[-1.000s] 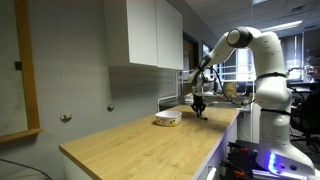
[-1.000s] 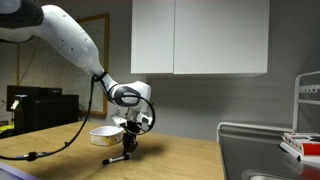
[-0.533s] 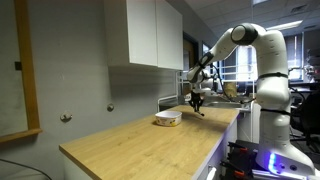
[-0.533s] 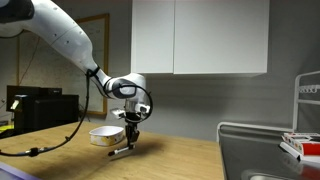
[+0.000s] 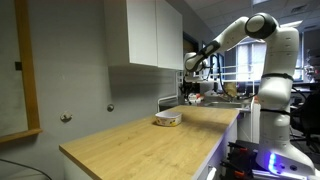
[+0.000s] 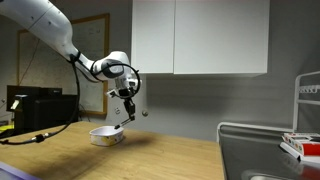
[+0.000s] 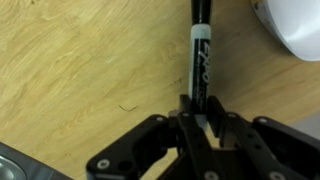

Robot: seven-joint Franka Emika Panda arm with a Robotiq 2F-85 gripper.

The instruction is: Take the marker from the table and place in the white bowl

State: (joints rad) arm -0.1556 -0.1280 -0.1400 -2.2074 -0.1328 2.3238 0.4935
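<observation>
Next I need to carry the marker over and down to release it, since the white bowl lies below my gripper and to its right in the wrist view.
My gripper is shut on the marker, a whitish stick with a black label that points away from the jaws. It hangs well above the light-wood table. The white bowl shows at the top right corner of the wrist view, beside the marker's tip. In both exterior views the gripper is lifted above the table, a little above and beside the bowl. The marker can be made out there as a thin stick with a black cap.
White wall cabinets hang over the back of the table. A sink and a wire rack lie past the table's end. A black cable hangs from the arm.
The gripper has risen from the tabletop with the marker held in it and moved closer to the bowl. The bowl has not moved.
</observation>
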